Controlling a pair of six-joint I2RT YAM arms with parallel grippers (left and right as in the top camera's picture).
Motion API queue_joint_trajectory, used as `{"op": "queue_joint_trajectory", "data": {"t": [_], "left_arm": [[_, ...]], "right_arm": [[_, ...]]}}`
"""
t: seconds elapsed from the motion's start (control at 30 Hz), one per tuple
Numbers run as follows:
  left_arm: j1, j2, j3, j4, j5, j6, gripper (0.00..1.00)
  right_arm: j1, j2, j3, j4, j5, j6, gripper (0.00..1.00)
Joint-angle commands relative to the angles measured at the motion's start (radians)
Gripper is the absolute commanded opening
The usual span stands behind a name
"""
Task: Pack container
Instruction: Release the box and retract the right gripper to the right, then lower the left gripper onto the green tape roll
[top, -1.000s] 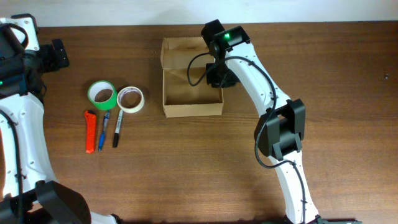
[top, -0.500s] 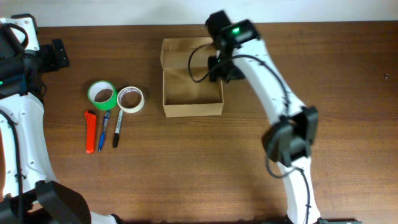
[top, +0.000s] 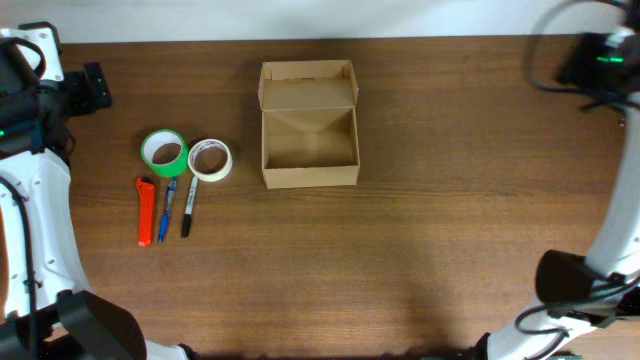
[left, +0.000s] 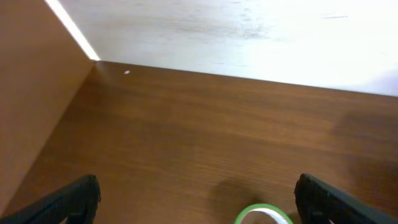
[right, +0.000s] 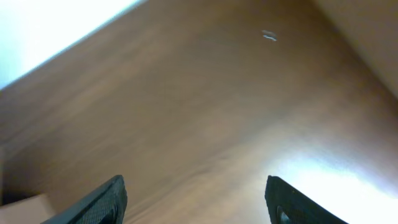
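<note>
My left gripper will next go down, rightward in the overhead view, onto the green tape roll's clear rim opposite the white tape roll.
The container (top: 310, 137), a tan cardboard box, stands open and empty at the table's back middle, its flap lid (top: 308, 85) folded back. A corner of it shows at the lower left of the right wrist view (right: 22, 208). A green tape roll (top: 164, 153), a white tape roll (top: 210, 159), an orange cutter (top: 146, 211), a blue pen (top: 168, 210) and a black marker (top: 189, 208) lie left of it. My left gripper (left: 199, 199) is open and empty at the far left back, the green roll (left: 262, 215) just below it. My right gripper (right: 196, 202) is open and empty, high at the far right back.
The right arm's base and links (top: 590, 280) stand along the table's right edge. The left arm (top: 30, 200) runs down the left edge. A pale wall (left: 249, 31) lies beyond the table's back edge.
My right arm has swung away from the container's back right corner to the far right of the table. The box, the tapes and the left arm have not moved.
</note>
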Motion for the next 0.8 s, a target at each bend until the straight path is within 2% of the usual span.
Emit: {"op": "queue_joint_trajectory", "data": {"t": [0.0,0.23,0.27,0.3,0.33,0.37,0.53,0.67,0.77], "left_arm": [[0.004,0.007,0.025,-0.005,0.166,0.015,1.0],[-0.001,0.024,0.023,-0.031,0.567,0.015,1.0],[-0.006,0.029,0.023,-0.04,0.58,0.015,0.94],[-0.013,0.031,0.023,-0.053,0.573,0.016,0.91],[-0.021,0.032,0.023,-0.067,0.547,0.016,0.82],[-0.032,0.033,0.023,-0.088,0.504,0.015,0.79],[-0.13,0.033,0.023,-0.213,0.216,0.016,0.78],[-0.208,0.033,0.026,-0.259,0.113,0.016,0.77],[-0.247,0.037,0.026,-0.294,0.072,0.016,0.64]], "right_arm": [[-0.103,0.034,-0.005,-0.016,0.015,-0.024,0.74],[-0.248,0.077,-0.005,-0.017,0.015,-0.051,0.87],[-0.261,0.087,-0.006,-0.017,0.015,-0.051,0.94],[-0.27,0.092,-0.006,-0.017,0.015,-0.051,1.0],[-0.276,0.098,-0.007,-0.017,0.015,-0.051,0.99],[-0.281,0.103,-0.007,-0.017,0.016,-0.051,0.99],[-0.284,0.107,-0.007,-0.016,0.015,-0.051,0.99],[-0.284,0.107,-0.007,-0.016,0.015,-0.051,0.99],[-0.284,0.107,-0.007,-0.016,0.015,-0.051,0.99]]}}
